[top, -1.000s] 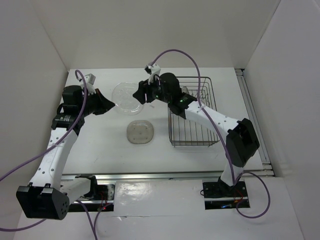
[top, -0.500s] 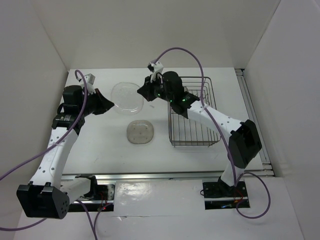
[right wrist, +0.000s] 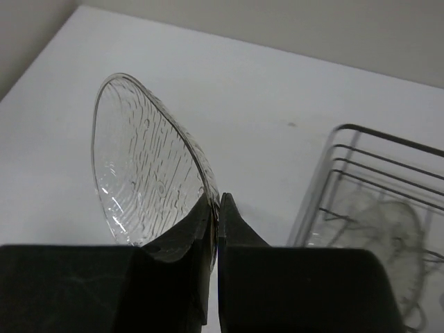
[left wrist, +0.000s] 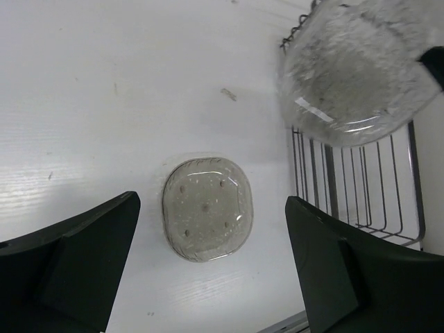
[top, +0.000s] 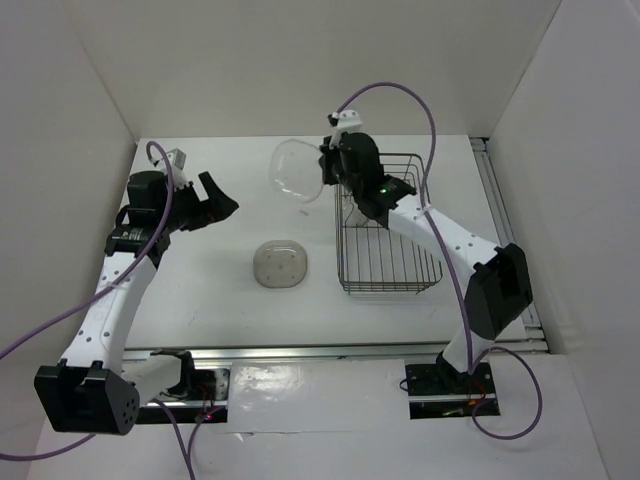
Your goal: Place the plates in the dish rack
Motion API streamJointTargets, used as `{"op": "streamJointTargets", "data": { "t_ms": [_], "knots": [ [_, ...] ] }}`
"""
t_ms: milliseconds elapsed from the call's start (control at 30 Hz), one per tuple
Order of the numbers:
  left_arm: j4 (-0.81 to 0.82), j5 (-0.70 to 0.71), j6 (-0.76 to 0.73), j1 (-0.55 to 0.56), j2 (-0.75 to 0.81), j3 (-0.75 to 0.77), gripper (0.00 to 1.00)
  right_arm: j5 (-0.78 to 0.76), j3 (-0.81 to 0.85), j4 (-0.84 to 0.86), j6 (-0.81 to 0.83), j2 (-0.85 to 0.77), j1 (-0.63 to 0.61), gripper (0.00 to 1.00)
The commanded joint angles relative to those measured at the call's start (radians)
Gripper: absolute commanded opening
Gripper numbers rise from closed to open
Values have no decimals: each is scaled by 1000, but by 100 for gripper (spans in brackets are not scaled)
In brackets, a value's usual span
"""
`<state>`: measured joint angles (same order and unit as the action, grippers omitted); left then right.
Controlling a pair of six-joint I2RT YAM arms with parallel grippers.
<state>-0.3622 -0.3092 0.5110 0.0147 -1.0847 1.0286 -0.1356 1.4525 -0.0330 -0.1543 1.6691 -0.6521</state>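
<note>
Since the free space beside the racked plate lies below my right gripper and to its right in the top view, I will move over there, lower and release.
My right gripper (top: 322, 172) (right wrist: 216, 208) is shut on the rim of a clear plate (top: 297, 170) (right wrist: 142, 173) (left wrist: 354, 76), which it holds tilted on edge in the air just left of the dish rack (top: 388, 228) (right wrist: 374, 173) (left wrist: 361, 187). Two other translucent plates (right wrist: 392, 222) rest inside the rack at its far end. A greyish-tan plate (top: 279, 264) (left wrist: 208, 216) lies flat on the table left of the rack. Over the table's left side, my left gripper (top: 222, 205) (left wrist: 212, 208) is open and holds nothing, and the greyish-tan plate shows below between its fingers.
White walls enclose the table at the back and on both sides. Purple cables arch over both arms. The rack stands near the table's right edge, with a metal rail (top: 505, 240) beside it.
My left gripper opened and let go of the clear plate, then drew back slightly. My right gripper shut on its rim and kept it in the air, tilting it up and moving it right toward the rack.
</note>
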Motion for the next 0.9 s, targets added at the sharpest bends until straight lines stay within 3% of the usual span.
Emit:
{"op": "streamJointTargets", "data": {
  "t_ms": [0, 233, 467, 867],
  "knots": [
    [-29, 65, 27, -15, -33, 36, 100, -286, 55, -66, 30, -118, 60, 0],
    [-101, 91, 27, -53, -135, 79, 100, -442, 35, -231, 91, -232, 215, 0],
    [-119, 91, 27, -62, -158, 90, 100, -691, -64, -278, 73, -338, 243, 0],
    [-119, 101, 27, -62, -149, 90, 100, -766, -121, -260, 30, -270, 243, 0]
  ]
}}
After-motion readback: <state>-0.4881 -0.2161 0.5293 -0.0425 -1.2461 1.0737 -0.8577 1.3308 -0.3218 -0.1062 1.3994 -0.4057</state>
